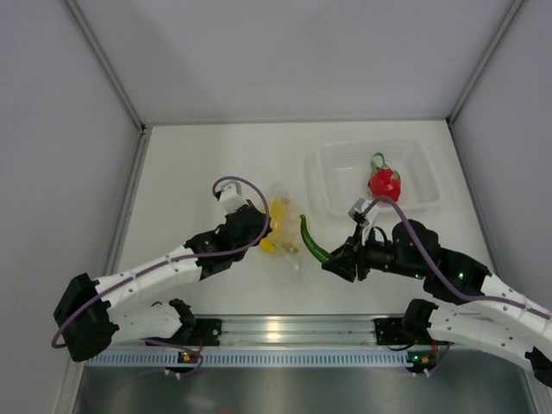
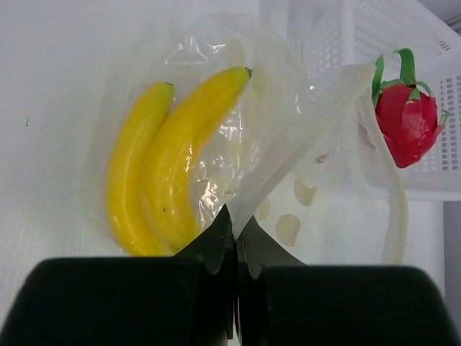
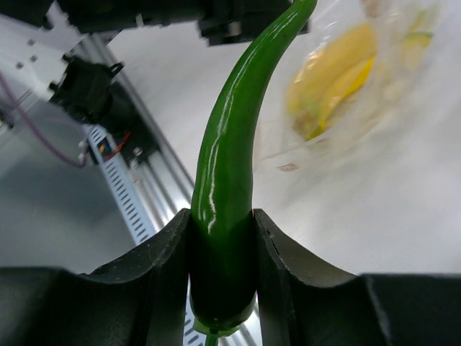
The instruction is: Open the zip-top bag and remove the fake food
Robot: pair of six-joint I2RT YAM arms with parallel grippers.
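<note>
Next, my right gripper carries the long green pepper [image 1: 312, 240] outward over the empty part of the tray and lowers to release it, since the red fruit leaves space there.
The clear zip-top bag [image 1: 285, 226] lies at the table's middle with the yellow banana bunch [image 1: 278, 222] inside it. In the left wrist view the bag [image 2: 288, 137] stands open and the bananas [image 2: 169, 155] show through the plastic. My left gripper [image 2: 236, 223] is shut on the bag's zip edge [image 2: 302, 122]. My right gripper [image 1: 332, 260] is shut on a long green pepper [image 1: 312, 240], held just right of the bag; it fills the right wrist view [image 3: 230, 166]. The red strawberry-like fruit [image 1: 385, 181] with a green top lies in the basket, also in the left wrist view [image 2: 407, 119].
A rigid white rectangular basket with holes [image 1: 412, 164] stands at the back right. Grey walls close in the table on three sides. An aluminium rail [image 1: 285, 328] runs along the near edge between the arm bases.
</note>
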